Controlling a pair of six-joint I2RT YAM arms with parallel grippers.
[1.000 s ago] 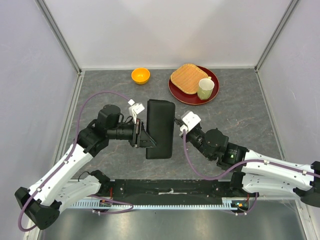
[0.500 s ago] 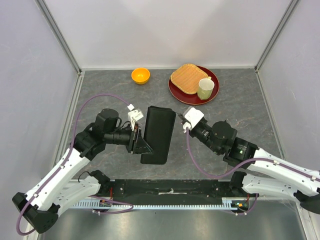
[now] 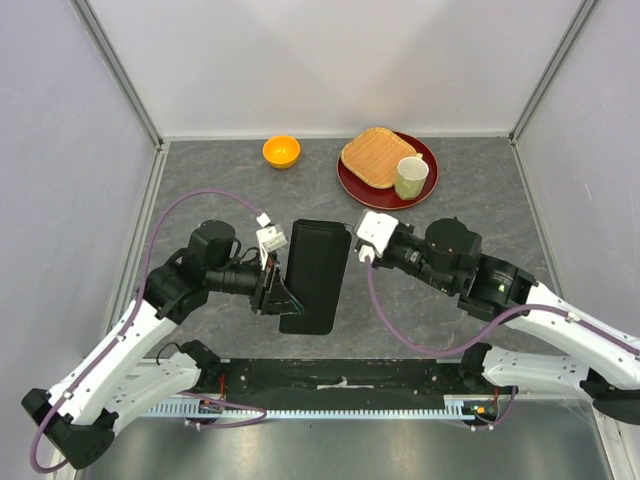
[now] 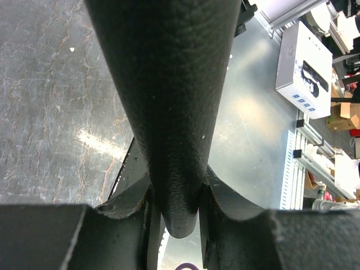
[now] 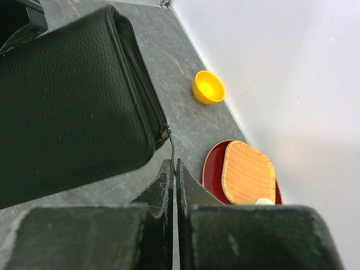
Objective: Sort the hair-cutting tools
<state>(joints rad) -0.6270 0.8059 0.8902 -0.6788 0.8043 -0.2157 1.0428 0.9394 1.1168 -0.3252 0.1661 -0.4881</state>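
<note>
I will next bring the black zip case (image 3: 316,272) down onto the bare tabletop between the arms with my left gripper and release it there, as that spot is clear.
The hair-cutting tools are out of view. A black zip case (image 3: 316,272) stands lengthways between the arms at the middle of the table. My left gripper (image 3: 277,291) is shut on the case's left edge; the left wrist view shows the case (image 4: 163,84) pinched between the two fingers of that gripper (image 4: 175,198). My right gripper (image 3: 357,243) sits at the case's top right corner. In the right wrist view this gripper (image 5: 175,166) is shut on the thin zip pull (image 5: 171,147) hanging from the corner of the case (image 5: 62,107).
An orange bowl (image 3: 281,151) sits at the back left of centre. A red plate (image 3: 424,193) at the back right carries a woven orange mat (image 3: 372,156) and a pale green cup (image 3: 410,177). White walls close three sides.
The case has shifted slightly toward the near edge and tilted, with the left gripper still on it. The right arm's wrist has swung toward the back, its gripper staying at the case's corner.
</note>
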